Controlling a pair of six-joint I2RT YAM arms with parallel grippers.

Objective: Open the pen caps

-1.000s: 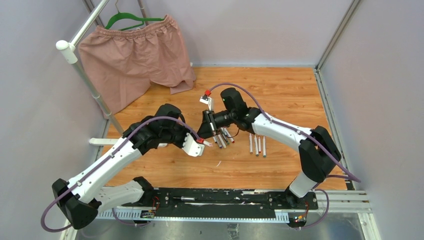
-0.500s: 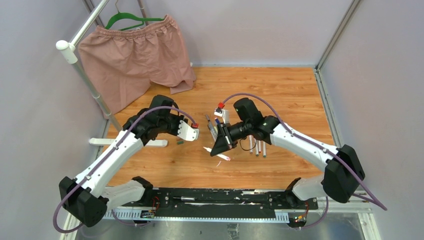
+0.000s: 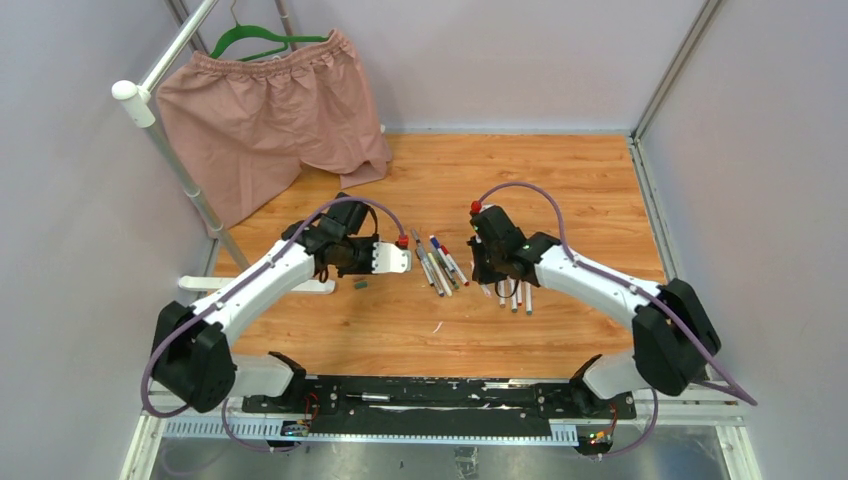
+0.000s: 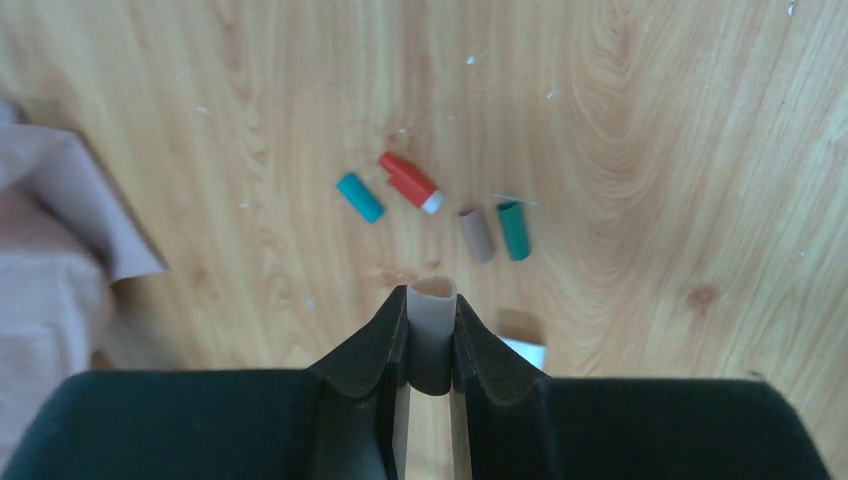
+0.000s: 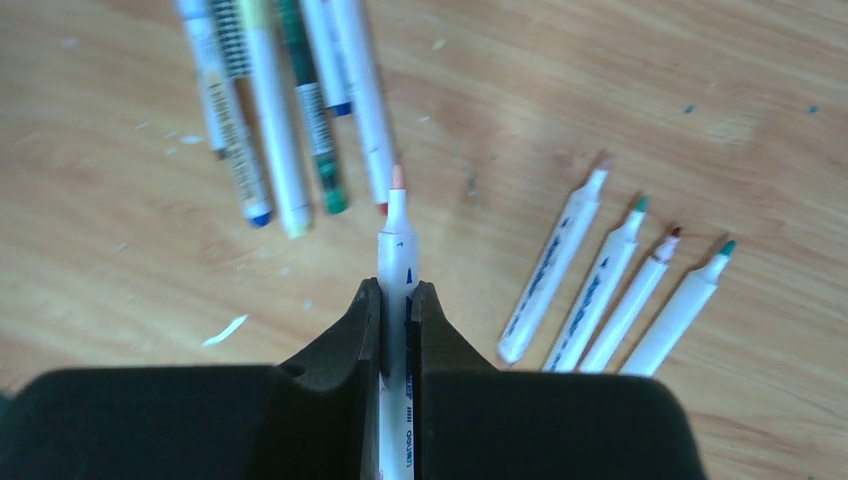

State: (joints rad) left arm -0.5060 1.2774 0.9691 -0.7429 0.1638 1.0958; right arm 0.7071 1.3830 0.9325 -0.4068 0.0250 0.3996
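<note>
The floor between the red (image 4: 410, 183) and brown pen caps is below. I next need to lower my left gripper to release the cream pen cap where loose pen caps gather.
My left gripper (image 4: 432, 300) is shut on a cream pen cap (image 4: 432, 322), held open end forward above the wooden floor. Below it lie loose pen caps: teal (image 4: 359, 197), red (image 4: 410, 183), brown (image 4: 476, 234) and green (image 4: 514, 230). My right gripper (image 5: 397, 292) is shut on an uncapped white pen (image 5: 396, 250) with a pinkish tip. Several uncapped pens (image 5: 610, 295) lie to its right, and several capped pens (image 5: 285, 120) lie ahead. In the top view the left gripper (image 3: 343, 266) is left of the capped pens (image 3: 440, 268). The right gripper (image 3: 487, 270) is beside the uncapped row (image 3: 515, 295).
Pink shorts (image 3: 265, 115) hang on a green hanger at the back left, by a slanted white pole (image 3: 175, 150). A long white bar (image 3: 200, 284) lies on the floor beneath my left arm. Grey walls enclose the wooden floor (image 3: 560, 180). A white scrap (image 3: 437, 326) lies in front.
The grippers met at the centre, then pulled apart. The left one moved back left with the cap. The right one swung right with the bare pen to the uncapped row.
</note>
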